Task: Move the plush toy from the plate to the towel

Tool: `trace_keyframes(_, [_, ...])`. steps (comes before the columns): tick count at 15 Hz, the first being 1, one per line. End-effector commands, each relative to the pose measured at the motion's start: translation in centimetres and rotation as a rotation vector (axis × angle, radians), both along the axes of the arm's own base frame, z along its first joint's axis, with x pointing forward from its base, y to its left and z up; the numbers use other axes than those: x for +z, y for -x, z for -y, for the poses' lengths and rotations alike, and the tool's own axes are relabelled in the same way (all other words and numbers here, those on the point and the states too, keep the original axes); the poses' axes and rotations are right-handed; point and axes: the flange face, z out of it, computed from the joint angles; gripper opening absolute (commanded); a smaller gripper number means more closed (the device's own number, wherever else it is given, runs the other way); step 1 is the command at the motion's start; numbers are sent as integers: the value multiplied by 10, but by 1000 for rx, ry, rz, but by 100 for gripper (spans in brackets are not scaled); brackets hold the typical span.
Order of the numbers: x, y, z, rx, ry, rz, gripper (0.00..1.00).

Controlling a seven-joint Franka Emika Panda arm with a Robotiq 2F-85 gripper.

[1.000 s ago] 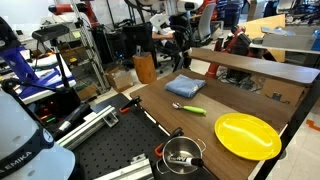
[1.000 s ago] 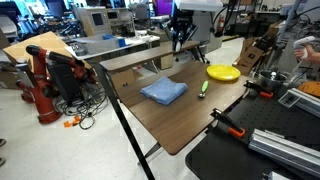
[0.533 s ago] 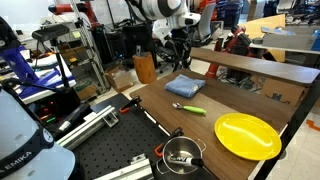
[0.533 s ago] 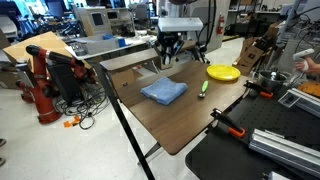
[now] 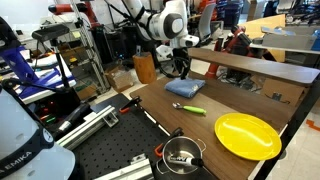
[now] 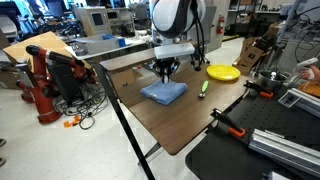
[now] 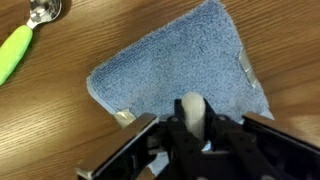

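My gripper brings the plush toy down slightly onto the blue-grey towel next, before it releases the toy.
The blue-grey towel lies folded on the wooden table, and shows in the other exterior view and fills the wrist view. My gripper hangs just above the towel in both exterior views. In the wrist view the gripper is shut on the plush toy, whose pale patch shows between the dark jaws; the rest of the toy is hidden. The bright yellow plate lies empty farther along the table.
A green-handled utensil lies between towel and plate, also in the wrist view. A steel pot with handles stands near the table's edge. A raised wooden ledge runs along the back.
My arm has come down close above the towel, with the toy still held.
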Motion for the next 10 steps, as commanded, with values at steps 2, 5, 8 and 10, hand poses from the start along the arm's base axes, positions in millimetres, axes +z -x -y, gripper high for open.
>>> trace_keyframes(2, [-20, -16, 1, -14, 20, -48, 5])
trace_keyframes(5, [-24, -23, 3, -18, 27, -59, 44])
trace_keyframes(8, [-24, -28, 4, -19, 33, -73, 58])
trace_keyframes(10, [-22, -30, 5, -17, 31, -82, 73])
